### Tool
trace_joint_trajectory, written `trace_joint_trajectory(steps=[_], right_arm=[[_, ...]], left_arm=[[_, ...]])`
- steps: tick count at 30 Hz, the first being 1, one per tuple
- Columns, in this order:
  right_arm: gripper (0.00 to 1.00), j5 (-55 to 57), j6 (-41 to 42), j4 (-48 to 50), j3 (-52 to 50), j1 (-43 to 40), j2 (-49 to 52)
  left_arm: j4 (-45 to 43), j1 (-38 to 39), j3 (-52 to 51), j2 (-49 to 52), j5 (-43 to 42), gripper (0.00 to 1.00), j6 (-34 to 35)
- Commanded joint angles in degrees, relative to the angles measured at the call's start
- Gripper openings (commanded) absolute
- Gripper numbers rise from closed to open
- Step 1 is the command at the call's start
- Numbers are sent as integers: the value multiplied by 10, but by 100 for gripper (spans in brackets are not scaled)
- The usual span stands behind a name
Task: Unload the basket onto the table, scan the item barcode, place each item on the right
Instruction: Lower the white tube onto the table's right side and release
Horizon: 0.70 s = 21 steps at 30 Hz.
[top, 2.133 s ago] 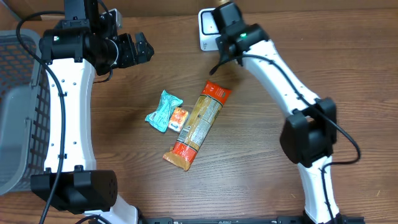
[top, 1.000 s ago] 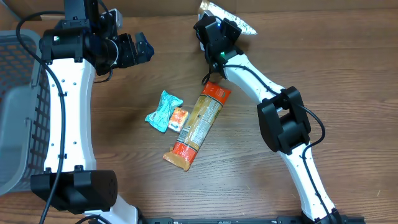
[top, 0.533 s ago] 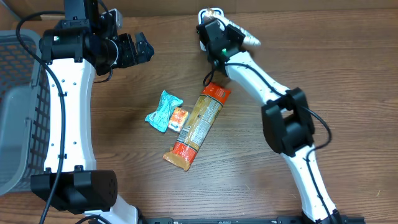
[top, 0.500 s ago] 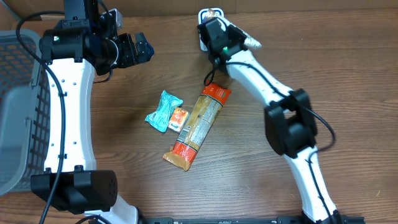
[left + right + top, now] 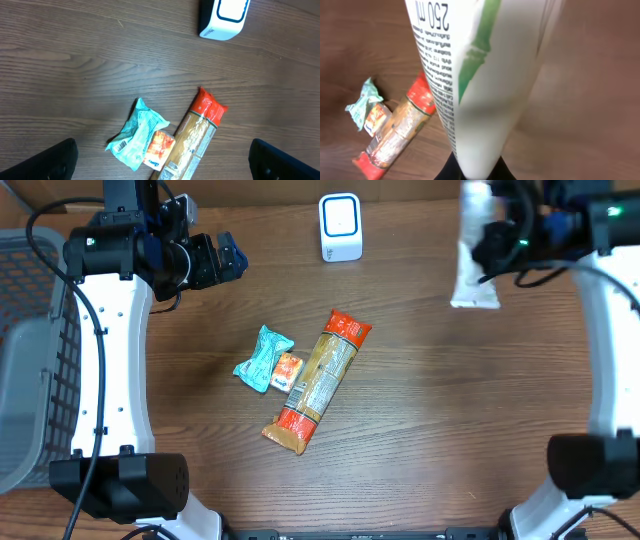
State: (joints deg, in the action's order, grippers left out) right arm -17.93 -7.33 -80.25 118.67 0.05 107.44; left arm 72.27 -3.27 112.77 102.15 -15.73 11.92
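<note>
I will lower my right gripper and pull it back to bring the white tube (image 5: 472,280) onto the table away from the pasta pack, because that spot is empty.
A white tube (image 5: 472,280) with a green stripe and black print hangs over the table's far right, and my right gripper (image 5: 489,246) is shut on it. In the right wrist view the tube (image 5: 480,75) fills the frame, its narrow end pinched in my gripper (image 5: 472,173). The white barcode scanner (image 5: 340,227) stands at the far centre, well left of the tube. My left gripper (image 5: 226,260) hovers open at the far left; its dark fingertips (image 5: 56,161) sit at the lower corners of the left wrist view, with the scanner (image 5: 225,17) at the top.
In the middle of the table lie a teal packet (image 5: 263,357), a small orange packet (image 5: 288,369) and a long red-ended pasta pack (image 5: 320,380). A grey mesh basket (image 5: 25,350) stands at the left edge.
My right arm has swung from beside the scanner out to the far right, carrying the white tube with it. The left arm and the table items have not moved.
</note>
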Motion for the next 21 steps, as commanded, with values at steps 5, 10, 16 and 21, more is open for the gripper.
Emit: trace_joint_trajectory(steps=[5,10,16,21], right_arm=[[4,-167,28,111,-223,-116,33],[4,-152,117,213,-336,-180,33],[7,-128,172,286,-420,-227,33],[44,-117,171,244,-413,-230,31]], left_arm=[[-1,-1,10,0,-6,100,5],[-1,-1,10,0,-6,100,5],[-1,-1,10,0,-6,100,5],[-1,-1,10,0,-6,100,5]])
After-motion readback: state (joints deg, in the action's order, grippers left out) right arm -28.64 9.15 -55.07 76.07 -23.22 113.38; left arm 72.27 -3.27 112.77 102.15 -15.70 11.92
